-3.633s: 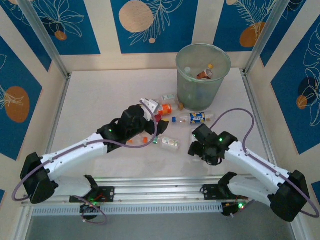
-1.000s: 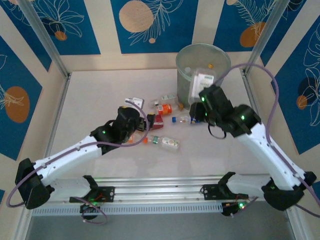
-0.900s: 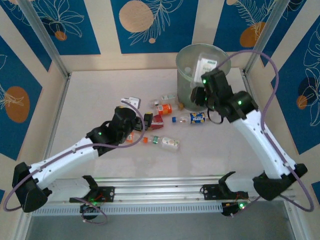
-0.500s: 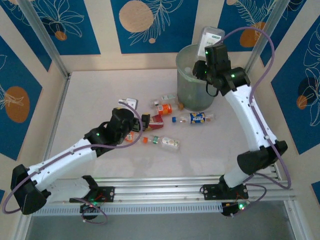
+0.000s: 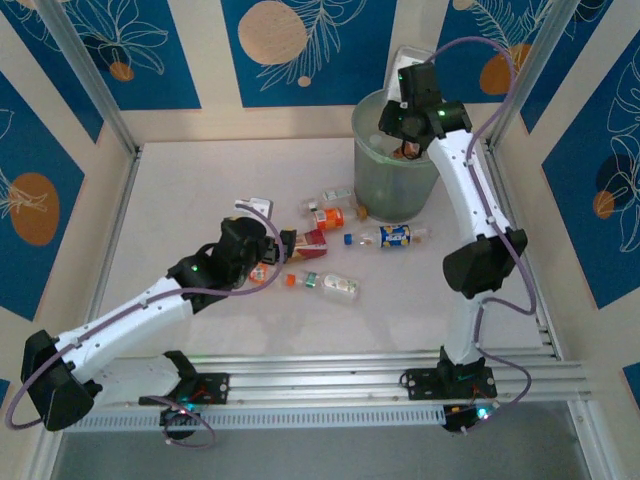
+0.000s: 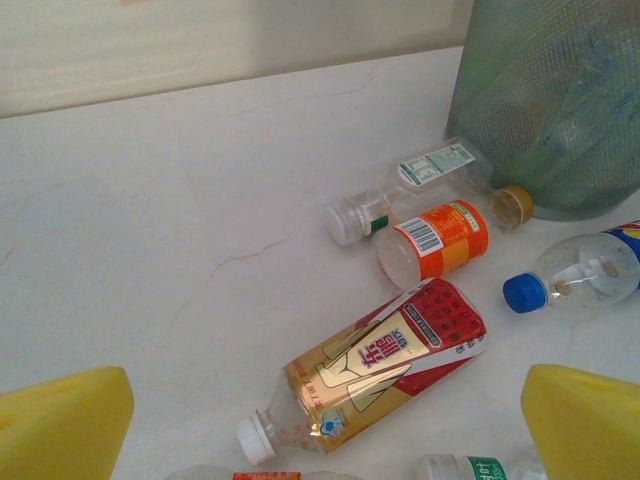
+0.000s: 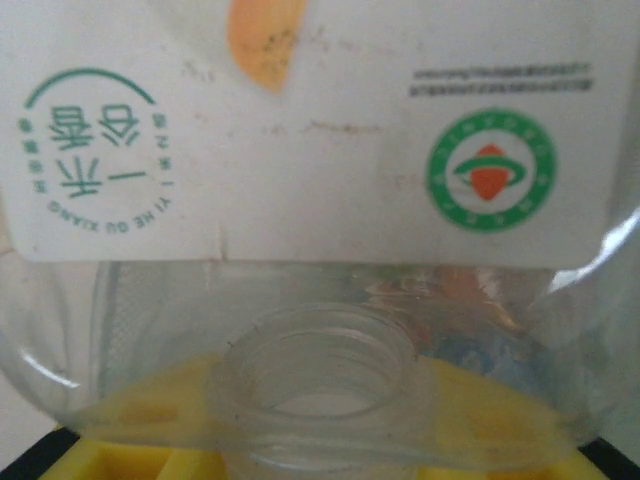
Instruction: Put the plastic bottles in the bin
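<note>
My right gripper shifts slightly further over the bin's opening next, then releases the clear bottle.
My right gripper [image 5: 406, 76] hangs high over the back rim of the bin [image 5: 395, 186], shut on a clear bottle with a white label [image 5: 404, 58]. In the right wrist view that bottle [image 7: 300, 150] shows its open, capless neck between my yellow fingers [image 7: 150, 420]. My left gripper [image 5: 287, 244] is open low over the table, its yellow fingers [image 6: 60, 425] either side of a red-and-gold bottle [image 6: 385, 365]. Beyond lie an orange-labelled bottle [image 6: 435, 238], a clear green-labelled bottle [image 6: 420, 180] and a blue-capped bottle [image 6: 580, 275]. A bottle [image 5: 408, 151] lies inside the bin.
More bottles lie on the table: a white-capped one [image 5: 335, 285] with a green label and a blue-labelled one [image 5: 395, 236] in front of the bin. Metal posts and patterned walls close the table at the back and sides. The table's far left part [image 5: 190, 190] is bare.
My right arm has risen with the white-labelled bottle from low over the table in front of the bin to above its rim. The left arm has moved to the left and stays open.
</note>
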Robot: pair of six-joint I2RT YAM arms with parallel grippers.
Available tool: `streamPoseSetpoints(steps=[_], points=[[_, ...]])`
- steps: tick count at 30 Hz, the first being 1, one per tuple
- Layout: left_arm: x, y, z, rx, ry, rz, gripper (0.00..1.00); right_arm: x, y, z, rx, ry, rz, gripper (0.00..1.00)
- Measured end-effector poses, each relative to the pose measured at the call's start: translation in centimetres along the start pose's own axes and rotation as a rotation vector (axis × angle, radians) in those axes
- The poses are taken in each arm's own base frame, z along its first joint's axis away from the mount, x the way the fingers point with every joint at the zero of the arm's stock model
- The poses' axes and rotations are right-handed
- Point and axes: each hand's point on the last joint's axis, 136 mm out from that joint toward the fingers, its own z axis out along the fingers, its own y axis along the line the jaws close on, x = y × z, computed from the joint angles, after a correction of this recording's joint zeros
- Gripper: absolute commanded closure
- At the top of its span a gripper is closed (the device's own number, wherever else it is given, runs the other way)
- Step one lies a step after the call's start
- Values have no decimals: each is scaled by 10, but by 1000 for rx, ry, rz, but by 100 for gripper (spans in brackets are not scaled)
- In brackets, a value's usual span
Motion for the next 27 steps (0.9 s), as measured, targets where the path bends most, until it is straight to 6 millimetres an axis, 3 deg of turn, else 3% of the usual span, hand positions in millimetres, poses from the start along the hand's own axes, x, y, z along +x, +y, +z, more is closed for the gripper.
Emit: streamPoseSetpoints(steps=[5,9,14,18,24,27], points=[[0,3,-1,-4,1,-4,0,18,-2,19,11,78,-8,85],[0,7,-3,-10,1,-7,1,27,-1,24,2,116,-9,54],[-1,12,-5,-19,-2,-14,0,30,4,23,-25,130,-17,31],[-1,15,-5,-25,-3,-18,1,30,5,23,-33,133,-20,25],[-1,20,-4,-38,0,-22,1,29,8,18,-40,126,-25,25],[-1,22,-4,-45,3,-23,1,24,10,6,-51,104,-35,25]])
